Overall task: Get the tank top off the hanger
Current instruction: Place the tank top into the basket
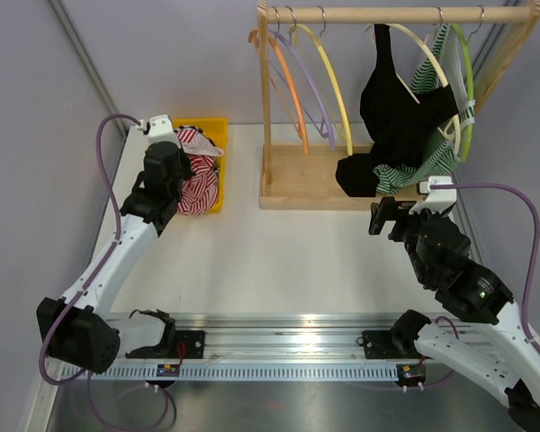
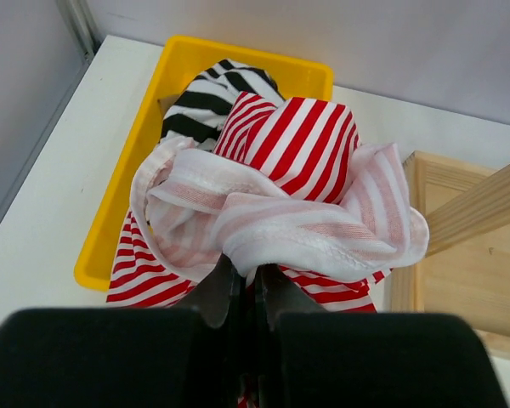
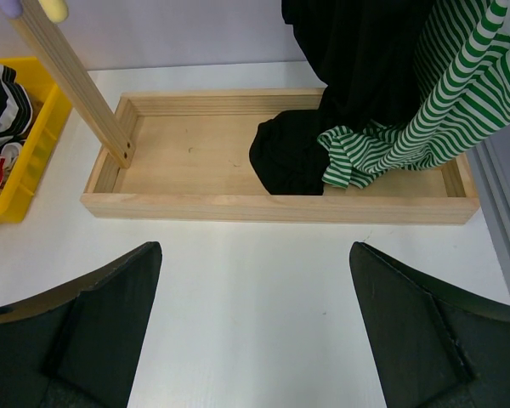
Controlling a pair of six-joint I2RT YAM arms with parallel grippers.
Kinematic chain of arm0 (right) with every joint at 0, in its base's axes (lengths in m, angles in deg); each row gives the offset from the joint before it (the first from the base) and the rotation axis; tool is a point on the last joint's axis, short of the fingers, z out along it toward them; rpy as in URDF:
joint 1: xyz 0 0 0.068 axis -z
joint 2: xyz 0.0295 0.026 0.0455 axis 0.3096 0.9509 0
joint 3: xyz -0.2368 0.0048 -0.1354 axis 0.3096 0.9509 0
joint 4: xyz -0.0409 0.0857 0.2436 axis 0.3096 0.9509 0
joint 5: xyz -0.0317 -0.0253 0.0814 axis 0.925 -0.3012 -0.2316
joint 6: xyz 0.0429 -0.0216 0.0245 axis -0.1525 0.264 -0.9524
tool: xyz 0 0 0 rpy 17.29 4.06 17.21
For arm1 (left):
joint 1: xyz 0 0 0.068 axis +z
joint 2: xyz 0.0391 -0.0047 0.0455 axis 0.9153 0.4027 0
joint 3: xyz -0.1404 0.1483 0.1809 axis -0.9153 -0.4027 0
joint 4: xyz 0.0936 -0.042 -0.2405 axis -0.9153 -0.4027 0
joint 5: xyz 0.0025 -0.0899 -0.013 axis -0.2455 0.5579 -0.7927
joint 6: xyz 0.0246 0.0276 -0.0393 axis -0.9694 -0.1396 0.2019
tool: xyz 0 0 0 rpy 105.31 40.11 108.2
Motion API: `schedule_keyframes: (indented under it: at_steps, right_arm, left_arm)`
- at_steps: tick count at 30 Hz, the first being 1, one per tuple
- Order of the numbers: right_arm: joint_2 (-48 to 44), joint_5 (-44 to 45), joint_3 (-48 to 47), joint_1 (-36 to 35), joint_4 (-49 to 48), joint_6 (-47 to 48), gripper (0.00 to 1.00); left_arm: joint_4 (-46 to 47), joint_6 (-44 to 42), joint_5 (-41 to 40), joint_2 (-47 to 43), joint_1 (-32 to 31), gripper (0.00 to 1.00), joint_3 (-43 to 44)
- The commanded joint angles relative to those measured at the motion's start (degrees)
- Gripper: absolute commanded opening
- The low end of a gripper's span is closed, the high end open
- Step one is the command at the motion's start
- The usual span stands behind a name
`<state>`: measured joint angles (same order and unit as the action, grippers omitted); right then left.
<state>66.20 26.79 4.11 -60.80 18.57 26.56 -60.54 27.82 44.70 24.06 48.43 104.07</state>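
The striped top's hem covers the bin's near rim. My left gripper needs to move the striped top outward to the bin's far half [image 1: 207, 129] [image 2: 293, 81] next and release it there.
My left gripper [image 2: 248, 276] is shut on a bunched red-and-white striped tank top [image 2: 280, 195] and holds it over the yellow bin [image 2: 136, 161]; in the top view the gripper [image 1: 185, 191] is at the bin's left side and the top [image 1: 201, 184] is over the bin's middle. A black tank top [image 1: 391, 99] hangs on a cream hanger [image 1: 432, 54] on the wooden rack, its hem pooled in the rack's base [image 3: 272, 206]. A green-striped top [image 1: 432, 155] hangs beside it. My right gripper [image 3: 255, 280] is open and empty over the table in front of the base [image 1: 382, 216].
The bin holds a black-and-white striped garment [image 2: 204, 93]. Bare orange [image 1: 291, 85], purple [image 1: 313, 85] and yellow [image 1: 335, 85] hangers hang from the rail [image 1: 396, 13], and a green hanger [image 1: 468, 81] at the right. A grey wall stands close on both sides.
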Motion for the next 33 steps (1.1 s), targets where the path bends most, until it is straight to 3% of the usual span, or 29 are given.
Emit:
schedule_keyframes:
  at_steps: [1,9,16,22,28,29,31,32,33]
  right_arm:
    - [0.9,1.7,-0.1,-0.4,-2.2,-0.7,0.99]
    - [2.4,1.9,-0.3,-0.4,-1.9,-0.5,0.99]
    - [3.1,2.1,-0.3,-0.4,-2.0,-0.5,0.99]
    - [3.8,2.1,-0.5,-0.3,-2.5,-0.2,0.99]
    - [3.3,1.8,-0.5,-0.4,-2.1,-0.3,0.99]
    - [3.2,1.8,-0.5,-0.4,-2.1,-0.3,0.99]
    - [2.6,1.9,-0.5,-0.4,-1.9,-0.4,1.0]
    - [2.6,2.0,-0.4,-0.4,-1.9,-0.6,0.99]
    - [2.5,2.1,-0.4,-0.4,-1.9,-0.6,0.99]
  left_arm:
    - [8.0,-3.1,5.7,2.8,1.8,0.0,7.2]
    - [8.6,-5.3,8.7,20.3,7.3,0.0,19.4]
    - [8.3,-5.3,4.2,33.3,8.6,0.0,22.8]
    - [3.1,-2.5,1.3,39.7,8.7,0.0,23.3]
    - [2.1,-1.4,2.0,39.5,8.7,0.01,21.7]
    - [2.1,-1.2,2.0,38.6,8.7,0.09,21.6]
    - [2.0,-0.9,2.2,37.4,8.7,0.41,21.3]
    - [2.1,-0.9,2.5,36.0,8.7,0.63,21.1]
    - [2.1,-0.8,2.6,35.3,8.7,0.92,20.8]
